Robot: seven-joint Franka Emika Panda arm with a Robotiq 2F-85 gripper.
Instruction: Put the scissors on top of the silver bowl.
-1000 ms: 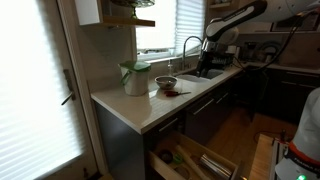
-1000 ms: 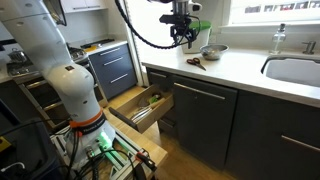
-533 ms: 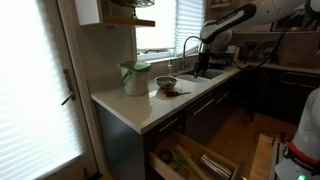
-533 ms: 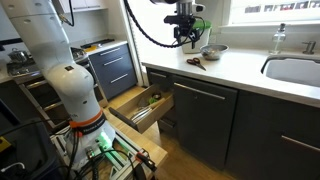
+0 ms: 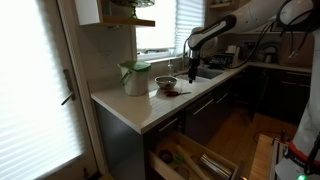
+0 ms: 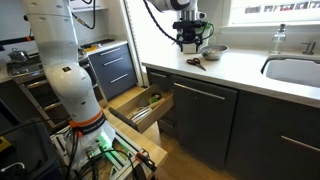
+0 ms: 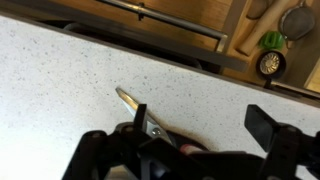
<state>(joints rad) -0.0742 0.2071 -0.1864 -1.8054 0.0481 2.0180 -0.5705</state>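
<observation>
My gripper turns and lowers onto the dark red handles next, since the scissors [image 5: 176,92] lie flat below it on the counter in front of the bowl.
The scissors [image 7: 131,102] lie flat on the speckled white counter, with the short blades pointing up-left in the wrist view. Their dark red handles [image 7: 186,148] are partly hidden under my gripper body. My gripper [image 7: 200,125] is open and still well above and short of them, with one finger [image 7: 140,117] overlapping the blades in the wrist view and the other well to the right. In both exterior views the scissors [image 5: 176,92] [image 6: 196,62] lie in front of the silver bowl [image 5: 165,82] [image 6: 212,51]. The gripper [image 5: 193,73] [image 6: 188,42] hangs above the counter near both.
A white container with green trim [image 5: 135,77] stands beside the bowl. An open drawer with utensils [image 6: 140,106] [image 5: 192,160] sticks out below the counter edge and shows at the top of the wrist view [image 7: 180,20]. A sink [image 6: 296,70] lies further along the counter.
The arm has swung along the counter toward the scissors and bowl and has come lower. The scissors and bowl have not moved.
</observation>
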